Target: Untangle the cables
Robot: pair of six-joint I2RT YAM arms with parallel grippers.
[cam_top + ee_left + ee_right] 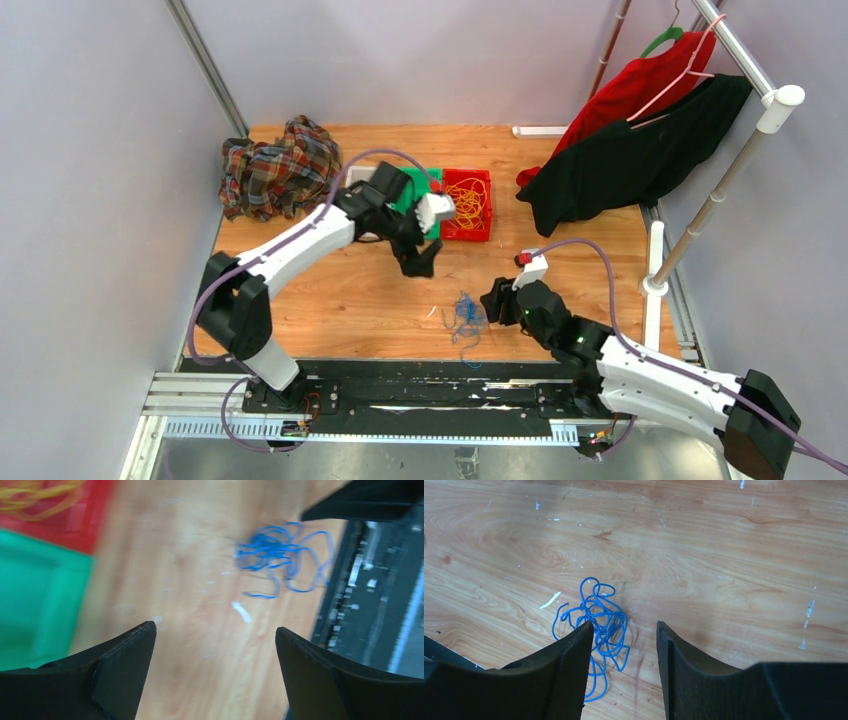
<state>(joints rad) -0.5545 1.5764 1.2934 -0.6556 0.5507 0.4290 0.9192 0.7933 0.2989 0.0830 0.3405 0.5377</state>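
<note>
I next need to lower my left gripper to its right in the top view onto the blue cable's edge by the white scrap (458, 313) (270, 564), as that edge lies uncovered below.
A bunch of blue cable (466, 316) lies loose on the wooden table near the front edge; it shows in the left wrist view (280, 560) and the right wrist view (596, 620). Yellow cables (469, 205) lie in a red bin (486, 182), seen blurred in the left wrist view (35, 495). No black cable shows. My left gripper (424, 262) is open and empty, above the table between the bins and the blue cable (215, 630). My right gripper (493, 300) is open and empty just right of the blue cable, its left finger over the bunch's edge (624, 625).
A green bin (412, 190) stands left of the red bin, partly under my left arm. A plaid cloth heap (280, 165) lies at the back left. Red and black garments (630, 140) hang on a rack at the back right. A black rail (420, 385) runs along the front edge.
</note>
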